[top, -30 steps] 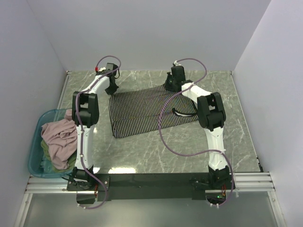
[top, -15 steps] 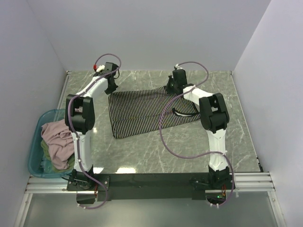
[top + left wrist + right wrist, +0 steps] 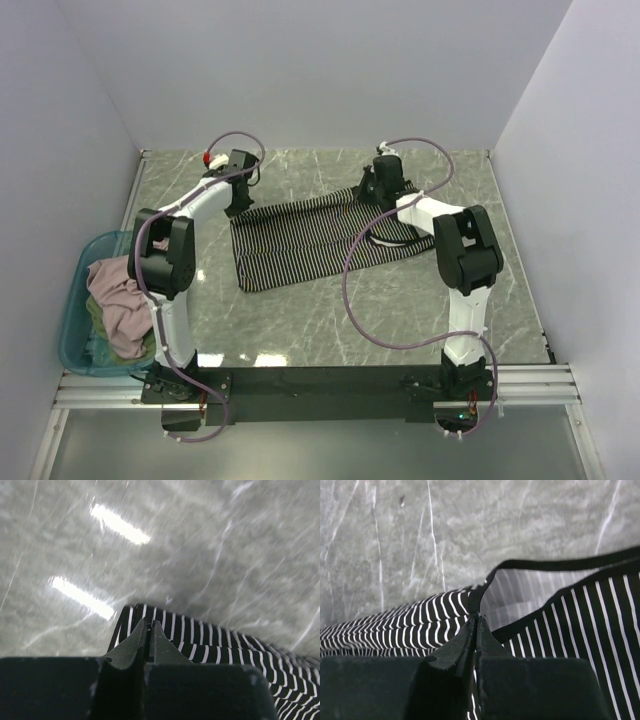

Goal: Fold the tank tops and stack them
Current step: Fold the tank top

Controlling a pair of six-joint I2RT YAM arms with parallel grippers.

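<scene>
The tank top's far edge is lifted, so my left gripper will draw back and down onto its flat striped part nearer my base and release its corner.
The black-and-white striped tank top [image 3: 300,235] lies spread on the marble table, its far edge lifted. My left gripper [image 3: 238,195] is shut on its far left corner; in the left wrist view the closed tips [image 3: 148,626] pinch the striped cloth [image 3: 215,645]. My right gripper [image 3: 382,188] is shut on the far right part, at the dark-edged strap; in the right wrist view the tips [image 3: 477,621] pinch the striped top [image 3: 395,627]. A dusty pink top [image 3: 120,300] lies crumpled in the teal tub, with pale green cloth [image 3: 95,322] under it.
The teal plastic tub [image 3: 78,280] stands at the left table edge beside the left arm. Grey walls close the table at the back and both sides. The arm bases sit on the black rail [image 3: 320,385] at the near edge.
Both grippers have shifted a little to the right with the top's far edge held. The striped top has been drawn nearer and looks narrower from far to near.
</scene>
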